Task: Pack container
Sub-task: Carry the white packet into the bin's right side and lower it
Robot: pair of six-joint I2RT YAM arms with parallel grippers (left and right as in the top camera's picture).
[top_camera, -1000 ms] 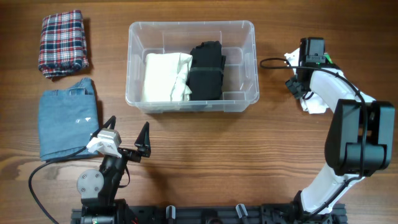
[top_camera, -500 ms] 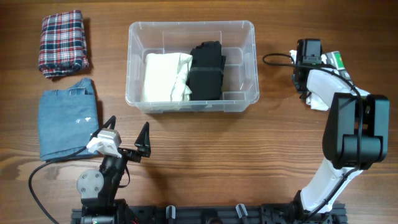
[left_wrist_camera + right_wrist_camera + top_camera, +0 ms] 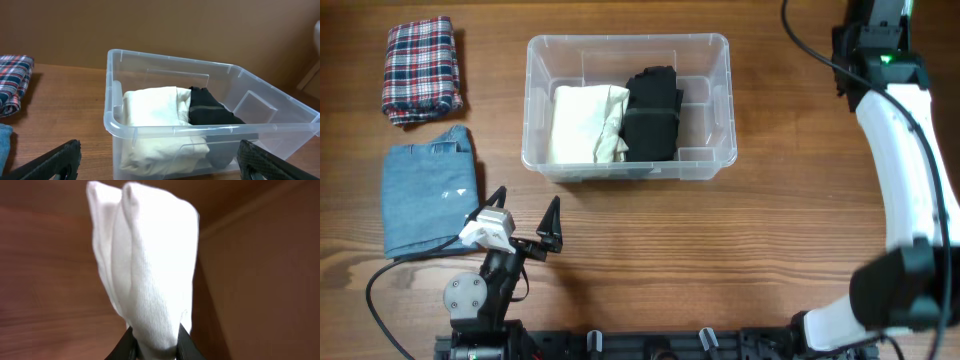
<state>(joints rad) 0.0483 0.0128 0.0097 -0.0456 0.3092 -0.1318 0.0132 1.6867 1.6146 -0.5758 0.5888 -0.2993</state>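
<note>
I will next move my right gripper to the left in the overhead view and down into the container's empty part beside the black garment, where the cloth has room.
The container, a clear plastic bin, stands at the table's middle back. Inside it a cream folded garment lies on the left and a black one beside it on the right. From the left wrist the container fills the view, cream garment in front. My left gripper rests near the front edge, open and empty, its fingertips wide apart. My right gripper is shut on a white ribbed cloth and held up high. From overhead, the right arm reaches past the top edge, hiding its fingers.
A folded red plaid garment lies at the back left. A folded blue denim garment lies in front of it, just left of my left arm. Bare wood table lies right of the container.
My right gripper closed on the white cloth at the table's right and lifted it up and back, out of the overhead frame. The left arm has not moved.
</note>
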